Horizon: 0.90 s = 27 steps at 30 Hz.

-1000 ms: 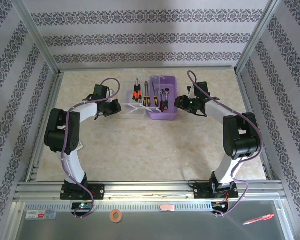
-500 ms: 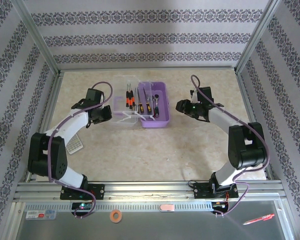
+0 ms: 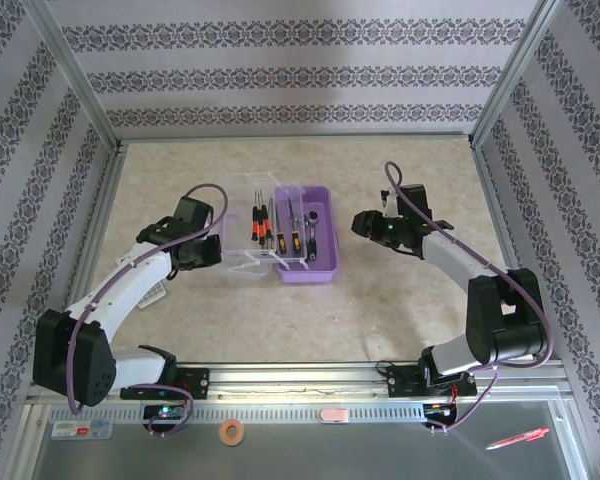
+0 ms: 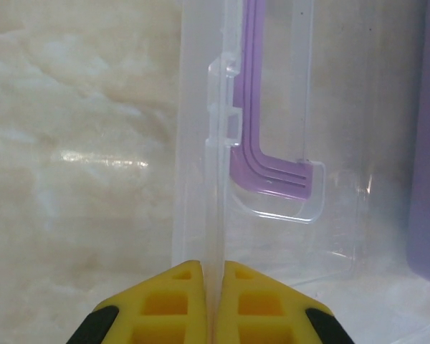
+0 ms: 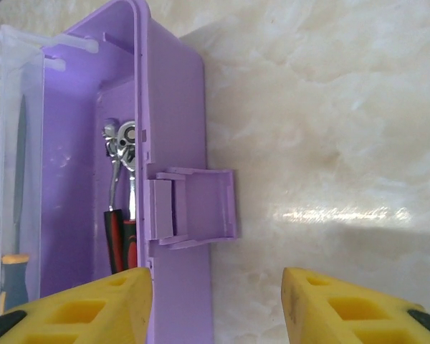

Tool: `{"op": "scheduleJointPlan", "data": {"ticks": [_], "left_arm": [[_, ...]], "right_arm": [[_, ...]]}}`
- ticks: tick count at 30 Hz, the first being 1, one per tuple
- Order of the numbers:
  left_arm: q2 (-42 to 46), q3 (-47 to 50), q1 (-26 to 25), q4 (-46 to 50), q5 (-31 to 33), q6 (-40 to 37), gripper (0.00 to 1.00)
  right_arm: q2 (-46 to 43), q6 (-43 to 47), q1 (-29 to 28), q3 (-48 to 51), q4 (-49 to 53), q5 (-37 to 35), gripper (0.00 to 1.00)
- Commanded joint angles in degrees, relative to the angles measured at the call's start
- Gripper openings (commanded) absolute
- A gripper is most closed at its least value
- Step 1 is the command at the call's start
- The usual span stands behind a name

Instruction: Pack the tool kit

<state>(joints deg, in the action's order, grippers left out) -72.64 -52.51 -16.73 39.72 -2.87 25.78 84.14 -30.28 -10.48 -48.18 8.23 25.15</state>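
Note:
The lilac case (image 3: 326, 266) lies across from the left gripper, so the left gripper should swing up and toward the case before it lets go of the lid.
The tool kit's lilac case (image 3: 326, 266) lies open mid-table, with a ratchet wrench (image 5: 121, 145) and red-and-black handles inside. Orange- and yellow-handled screwdrivers (image 3: 257, 226) show through its clear lid (image 3: 239, 262), which hangs out to the left. My left gripper (image 3: 220, 250) is shut on the lid's outer edge (image 4: 213, 179), and the yellow fingertips (image 4: 175, 287) pinch it beside the purple handle (image 4: 276, 175). My right gripper (image 3: 360, 222) stands open just right of the case. In the right wrist view its jaws (image 5: 216, 290) straddle the case's right wall (image 5: 173, 129) below the open latch (image 5: 197, 208).
A grey calculator (image 3: 157, 294) peeks out under my left forearm. Aluminium frame posts and patterned walls close in the table (image 3: 400, 300) on three sides. A red pen (image 3: 517, 438) and a small ring (image 3: 232, 431) lie on the front ledge.
The case and lid have slid nearer and slightly left, pulled by my left gripper on the lid. My left arm has drawn back and my right gripper has followed, opening slightly.

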Motion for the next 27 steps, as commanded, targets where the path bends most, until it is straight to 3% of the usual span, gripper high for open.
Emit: {"op": "scheduleJointPlan", "data": {"ticks": [1, 6, 19, 27], "left_arm": [[3.3, -2.7, -2.4, 0.7, 0.8, -0.2, 0.00], [3.4, -5.0, -4.4, 5.0, 5.5, -1.4, 0.00], [3.1, -12.9, -14.3, 13.1, 14.3, 0.3, 0.00], [1.0, -15.2, -19.3, 13.4, 14.6, 2.5, 0.00]], "right_arm": [[1.2, -0.6, -2.1, 1.2, -0.4, 0.2, 0.51], [2.2, 0.9, -3.7, 3.1, 0.2, -3.9, 0.50], [5.9, -5.7, -12.6, 8.6, -7.5, -2.1, 0.49], [5.7, -8.3, -14.2, 10.0, -11.0, -0.1, 0.49]]}}
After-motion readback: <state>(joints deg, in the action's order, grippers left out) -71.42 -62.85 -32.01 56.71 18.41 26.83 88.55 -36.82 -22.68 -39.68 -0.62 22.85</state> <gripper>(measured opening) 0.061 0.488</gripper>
